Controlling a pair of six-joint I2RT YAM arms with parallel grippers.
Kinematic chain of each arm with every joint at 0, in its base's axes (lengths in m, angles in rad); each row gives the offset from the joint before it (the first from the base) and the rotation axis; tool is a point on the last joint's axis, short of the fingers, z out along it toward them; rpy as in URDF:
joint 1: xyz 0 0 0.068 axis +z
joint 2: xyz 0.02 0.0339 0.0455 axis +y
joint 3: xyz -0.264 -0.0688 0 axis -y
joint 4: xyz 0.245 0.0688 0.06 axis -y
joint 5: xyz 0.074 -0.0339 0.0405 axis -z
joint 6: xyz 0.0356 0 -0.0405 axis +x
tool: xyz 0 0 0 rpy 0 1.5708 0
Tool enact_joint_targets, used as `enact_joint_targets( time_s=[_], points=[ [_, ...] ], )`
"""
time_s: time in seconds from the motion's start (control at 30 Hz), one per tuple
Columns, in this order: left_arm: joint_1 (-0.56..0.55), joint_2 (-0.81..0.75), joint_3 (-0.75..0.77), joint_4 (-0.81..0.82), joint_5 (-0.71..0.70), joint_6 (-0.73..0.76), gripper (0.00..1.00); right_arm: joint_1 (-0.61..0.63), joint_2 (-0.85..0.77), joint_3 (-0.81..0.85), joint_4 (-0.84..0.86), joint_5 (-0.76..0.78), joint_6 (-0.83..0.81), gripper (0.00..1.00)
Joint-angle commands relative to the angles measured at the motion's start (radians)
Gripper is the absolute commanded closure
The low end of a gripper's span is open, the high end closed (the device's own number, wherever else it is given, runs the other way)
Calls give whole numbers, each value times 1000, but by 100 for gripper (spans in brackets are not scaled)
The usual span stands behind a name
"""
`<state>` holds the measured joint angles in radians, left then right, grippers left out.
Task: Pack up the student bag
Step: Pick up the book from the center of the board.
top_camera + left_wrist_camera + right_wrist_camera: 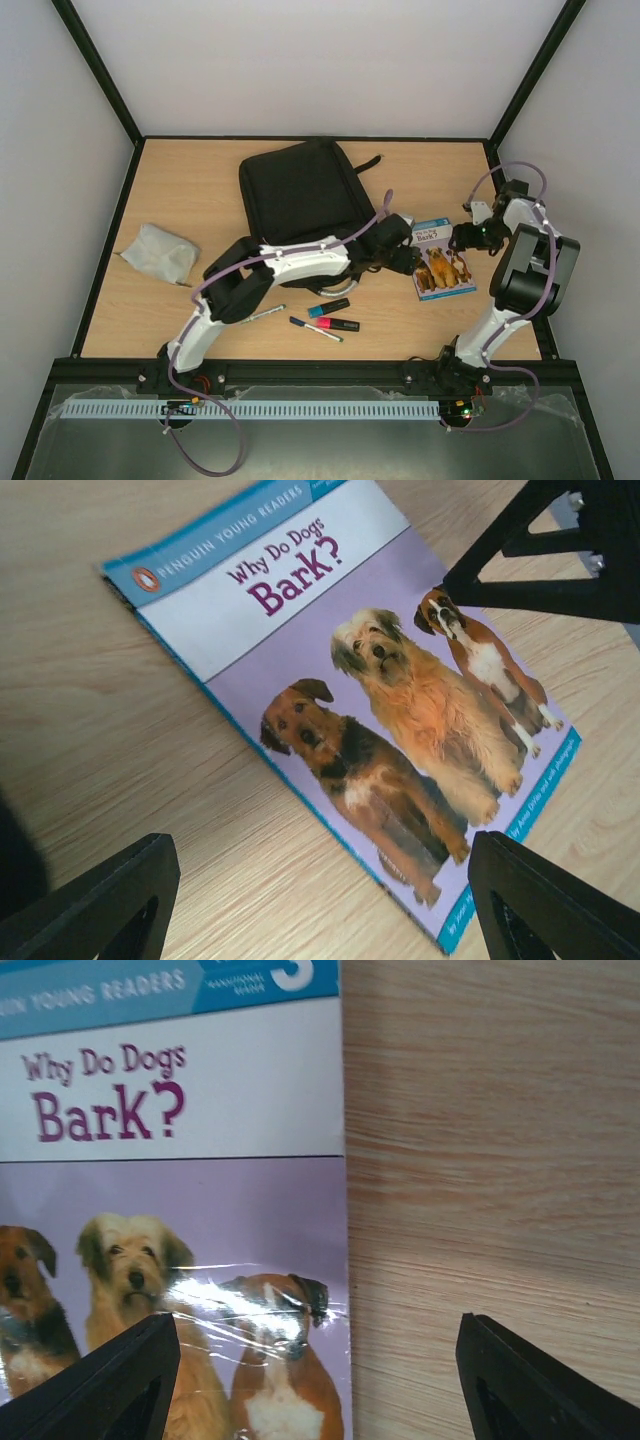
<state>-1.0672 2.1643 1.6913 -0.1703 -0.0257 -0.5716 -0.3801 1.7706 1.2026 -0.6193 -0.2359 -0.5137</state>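
Note:
The book's blue spine edge (416, 275) (264, 750) is on the tabletop below my left gripper. My left gripper needs to go down next so that its open fingers are on both sides of that spine edge, and then close.
The student bag (298, 188) is a large black backpack lying flat at the back middle of the table. To its right a thin book with dogs on its cover (443, 262) (350, 680) (170, 1210) lies flat on the wood. My left gripper (402, 256) (320, 910) hovers open over the book's left edge, nothing between its fingers (95, 900). My right gripper (466, 238) (318, 1380) is open too, straddling the book's right edge, and holds nothing. Its black fingers (540, 550) show in the left wrist view above the book.
A light-grey soft pouch (155, 252) lies at the left. In front of the bag lie a blue marker (329, 308), a pink marker (340, 324) and two pens (262, 314) (315, 330). A black frame borders the table.

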Motion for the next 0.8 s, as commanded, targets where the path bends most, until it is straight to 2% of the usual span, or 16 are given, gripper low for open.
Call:
enact_joint_targets(
  time_s=[0.0,0.07,0.5,0.77],
  points=[
    [-10,83,142,25,7,-133,17,-18,47,-30,-23,-28,-35,23],
    [-10,134,188,-2,11,-147,18,-19,45,-50,-28,-46,-45,24],
    [43,238,185,46,62,-348,16,-17,48,-142,-19,-57,-83,37],
    [65,276,180,72,107,-413,21,-18,43,-171,-27,-60,-118,45]
  ],
)
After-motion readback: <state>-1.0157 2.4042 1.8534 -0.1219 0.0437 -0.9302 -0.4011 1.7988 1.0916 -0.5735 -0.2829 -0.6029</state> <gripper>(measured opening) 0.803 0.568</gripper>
